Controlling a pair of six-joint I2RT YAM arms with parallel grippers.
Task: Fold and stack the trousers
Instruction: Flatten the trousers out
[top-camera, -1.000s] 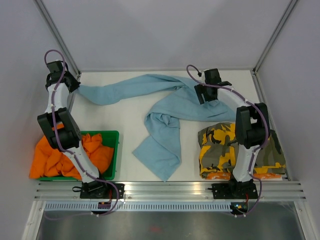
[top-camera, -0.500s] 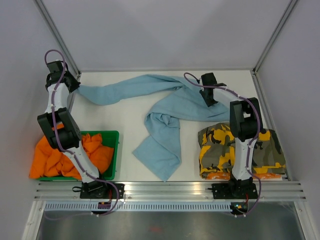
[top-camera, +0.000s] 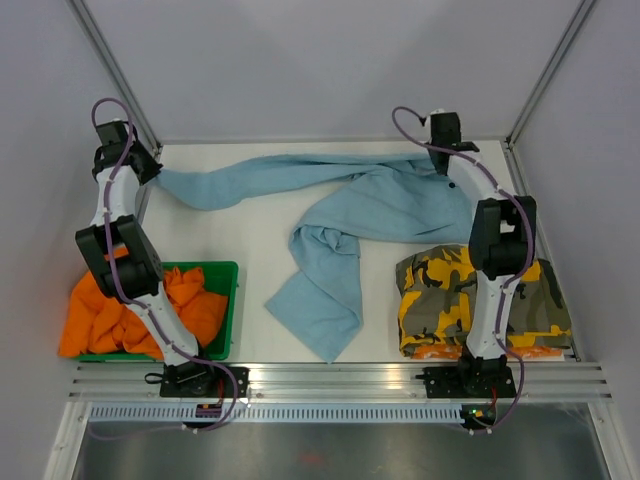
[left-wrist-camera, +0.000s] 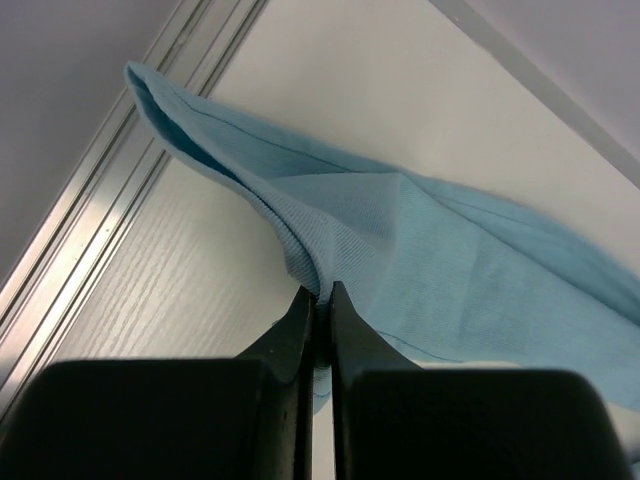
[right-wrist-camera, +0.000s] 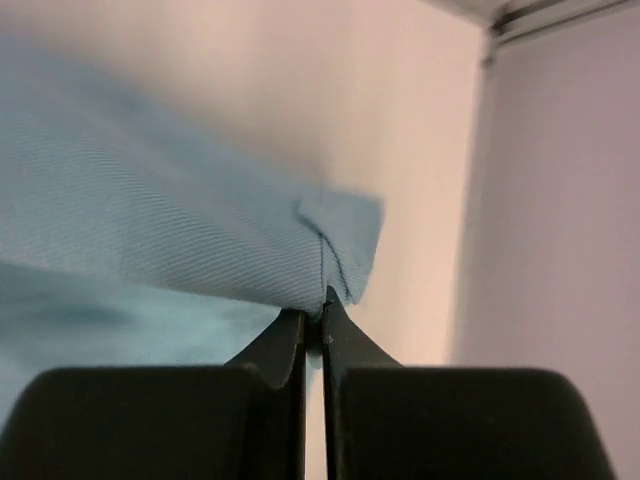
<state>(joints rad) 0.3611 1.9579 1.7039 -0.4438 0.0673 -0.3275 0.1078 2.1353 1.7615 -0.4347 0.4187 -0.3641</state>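
Observation:
The tabletop is bare outward of my right gripper and to its right in the top view, so I need to carry the corner of the trousers that way, lower it and let it go.
Light blue trousers (top-camera: 330, 215) lie spread across the back and middle of the white table, one leg running down toward the front. My left gripper (top-camera: 150, 172) at the far left corner is shut on one end of the blue trousers (left-wrist-camera: 400, 250). My right gripper (top-camera: 440, 160) at the far right is shut on a corner of the blue trousers (right-wrist-camera: 150, 230), lifting the cloth. Folded camouflage trousers (top-camera: 470, 300) lie at the front right. Orange trousers (top-camera: 130, 310) fill a green bin.
The green bin (top-camera: 232, 300) stands at the front left. Metal frame posts (top-camera: 115, 75) and grey side walls close in the table on both sides. An aluminium rail (top-camera: 340, 375) runs along the near edge by the arm bases.
My right gripper closed on the blue trousers' corner and moved back and right toward the far corner, pulling the cloth wider. The left arm stayed still.

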